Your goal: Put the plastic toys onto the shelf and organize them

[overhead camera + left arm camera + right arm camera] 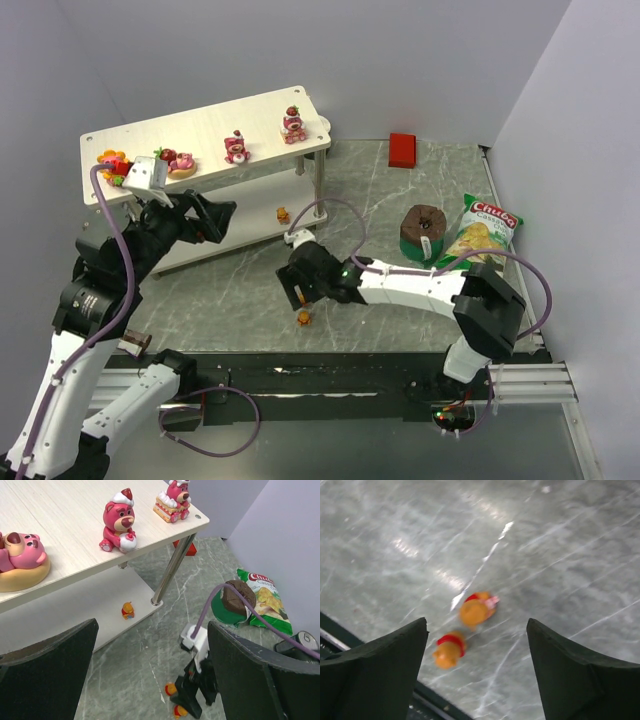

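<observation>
My right gripper is still high, so its open fingers will move back and down around the small orange bear nearer the bar (304, 318) (450, 650), which lies below and back from it.
The shelf (210, 125) stands at the back left. Its top board (60, 510) carries an orange-yellow flower-faced toy (113, 160) and three pink strawberry bears (180, 162) (236, 148) (293, 125), which also show in the left wrist view (17, 552) (120, 525) (172, 500). One small orange bear (128, 610) stands on the lower board. Two more small orange bears (475, 611) (448, 650) lie on the table. My right gripper (477, 623) is open just above them, touching neither. My left gripper (152, 626) is open and empty in front of the shelf.
A red block (402, 149) sits at the back of the table. A brown-and-green cylinder (422, 231) and a chip bag (482, 232) are at the right. The table's dark front rail (435, 700) runs close to the two bears.
</observation>
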### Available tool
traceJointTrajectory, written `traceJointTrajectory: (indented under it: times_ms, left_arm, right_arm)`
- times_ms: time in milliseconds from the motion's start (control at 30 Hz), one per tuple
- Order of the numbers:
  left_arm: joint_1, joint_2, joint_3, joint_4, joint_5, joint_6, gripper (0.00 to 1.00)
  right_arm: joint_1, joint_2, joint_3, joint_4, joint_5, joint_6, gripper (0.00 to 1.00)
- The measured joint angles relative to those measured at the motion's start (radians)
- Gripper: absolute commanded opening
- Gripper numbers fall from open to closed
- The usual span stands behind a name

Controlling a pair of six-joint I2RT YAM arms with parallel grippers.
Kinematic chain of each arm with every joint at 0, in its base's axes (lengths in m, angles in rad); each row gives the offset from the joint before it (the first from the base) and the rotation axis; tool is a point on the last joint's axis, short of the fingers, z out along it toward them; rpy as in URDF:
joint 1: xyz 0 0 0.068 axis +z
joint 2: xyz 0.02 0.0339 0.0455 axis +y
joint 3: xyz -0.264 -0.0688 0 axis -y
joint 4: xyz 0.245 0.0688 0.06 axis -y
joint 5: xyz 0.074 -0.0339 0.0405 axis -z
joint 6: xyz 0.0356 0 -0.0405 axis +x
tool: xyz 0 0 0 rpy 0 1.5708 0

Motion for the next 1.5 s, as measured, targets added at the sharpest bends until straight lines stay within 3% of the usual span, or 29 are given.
traceJointTrajectory:
  times_ms: [100,300,667,933,1500]
  left_arm:
    - [-0.002,0.003,-0.007,0.005,0.002,-0.004,0.96]
    - [-0.005,0.017,-0.029,0.007,0.009,-0.011,0.96]
    - [-0.048,0.054,-0.031,0.008,-0.029,-0.061,0.96]
    - [-0.073,-0.01,-0.064,0.008,-0.054,-0.09,0.96]
    - [-0.098,-0.059,-0.079,0.017,-0.058,-0.105,0.96]
  right_arm:
    - [0.064,-0.003,0.0,-0.016,0.06,0.038,0.9]
    - [0.08,0.003,0.003,-0.076,0.111,0.117,0.84]
    - [0.125,0.047,0.019,-0.109,0.096,0.278,0.75]
    - [0.21,0.116,0.024,-0.137,0.107,0.38,0.67]
    - [0.221,0.222,0.102,-0.225,0.167,0.448,0.68]
